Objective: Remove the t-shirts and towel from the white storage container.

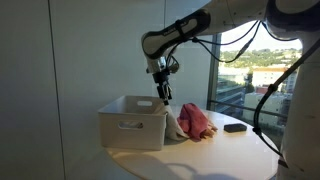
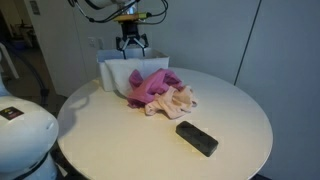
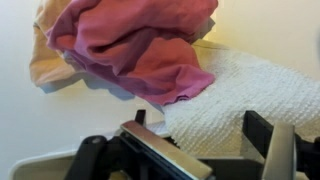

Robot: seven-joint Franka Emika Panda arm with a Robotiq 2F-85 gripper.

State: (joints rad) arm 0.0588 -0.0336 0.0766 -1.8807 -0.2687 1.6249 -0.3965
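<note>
The robot's gripper next needs to move away from the clothes pile, past the container's rim, and go down onto the towel.
The white storage container (image 1: 133, 122) stands on a round table, also in the exterior view (image 2: 108, 70). A white towel (image 3: 235, 95) hangs over its rim toward a pile of pink and red t-shirts (image 3: 140, 45) lying on the table beside it (image 1: 196, 120) (image 2: 155, 86). A peach cloth (image 2: 172, 100) lies under the pile. My gripper (image 3: 200, 128) is open, fingers pointing down at the container's rim, one on each side of the towel's edge. It also shows in both exterior views (image 1: 163, 97) (image 2: 133, 46). The container's inside is hidden.
A black rectangular object (image 2: 197, 138) lies on the table beyond the clothes, also in an exterior view (image 1: 235, 127). The cream round table (image 2: 110, 140) has free surface around the pile. A large window and a wall stand close behind.
</note>
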